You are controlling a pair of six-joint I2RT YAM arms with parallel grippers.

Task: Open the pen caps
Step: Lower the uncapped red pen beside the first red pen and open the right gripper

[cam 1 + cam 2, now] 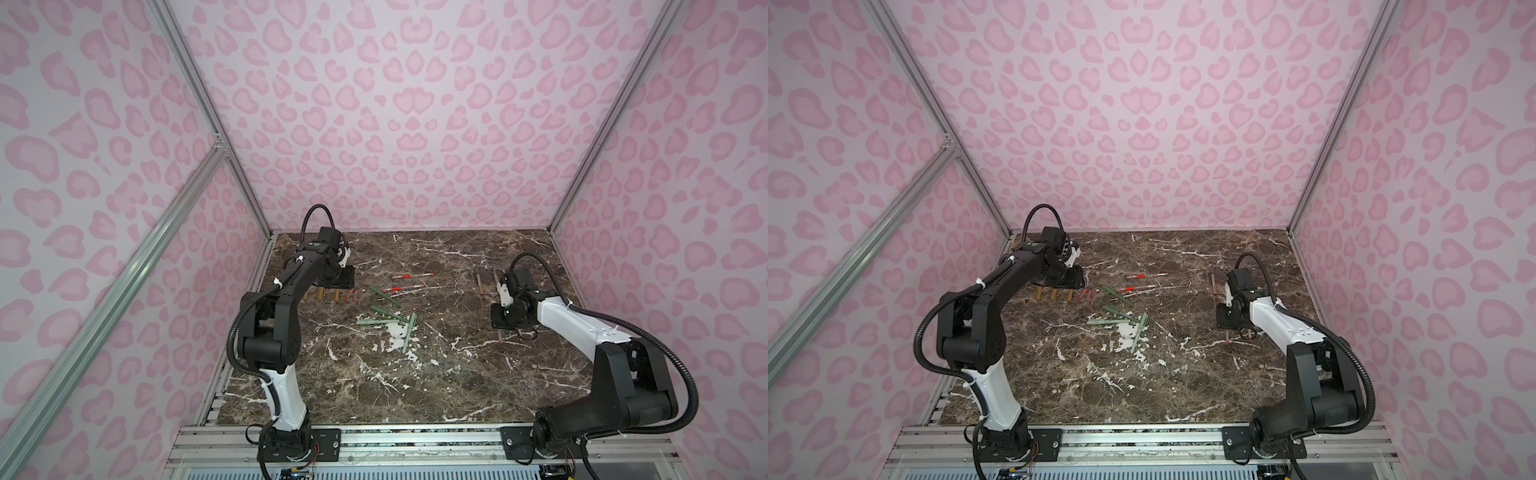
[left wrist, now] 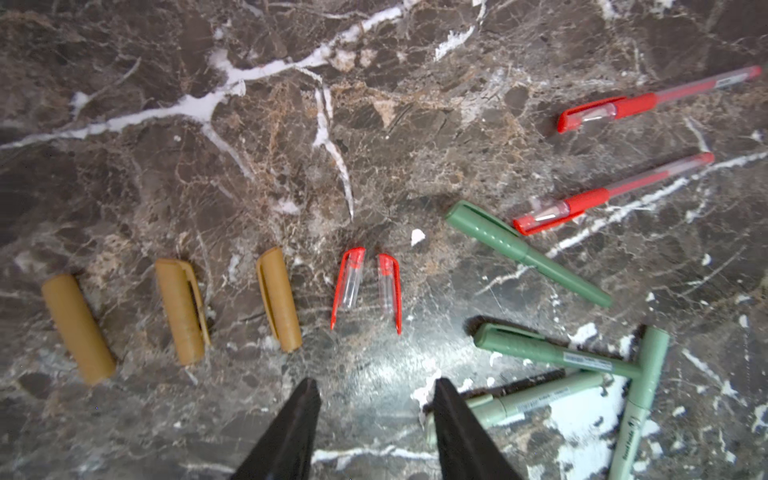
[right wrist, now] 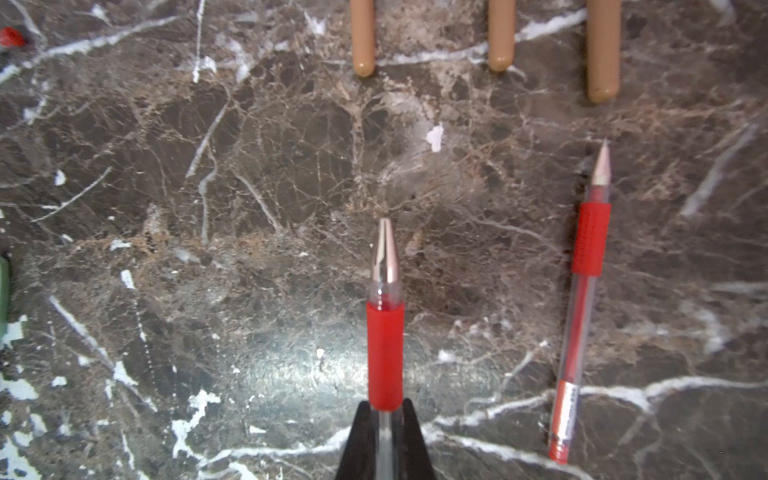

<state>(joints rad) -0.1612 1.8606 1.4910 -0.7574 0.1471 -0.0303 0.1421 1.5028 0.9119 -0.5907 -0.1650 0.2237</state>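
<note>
The robot's right gripper holds a pen with a bare tip, so next it should move down and across to the clear marble (image 3: 520,276) beside the first uncapped red pen and release the held pen.
Two loose red pen caps (image 2: 351,286) (image 2: 390,291) lie side by side on the marble, beside three loose tan pen caps (image 2: 278,299). My left gripper (image 2: 376,382) hovers just short of the red caps, open, with nothing between its fingers. Two red pens (image 2: 615,108) (image 2: 582,205) and several green pens (image 2: 523,253) lie capped nearby. My right gripper (image 3: 386,405) is shut on an uncapped red pen (image 3: 385,353), tip pointing away. A second uncapped red pen (image 3: 586,266) lies beside it. In both top views the red caps (image 1: 353,295) (image 1: 1086,296) sit by the left gripper.
Three tan pen bodies (image 3: 602,50) lie in a row beyond the held pen. The green pens (image 1: 388,318) are piled mid-table over a white patch. Pink patterned walls and aluminium posts (image 1: 195,83) enclose the marble table (image 1: 415,382).
</note>
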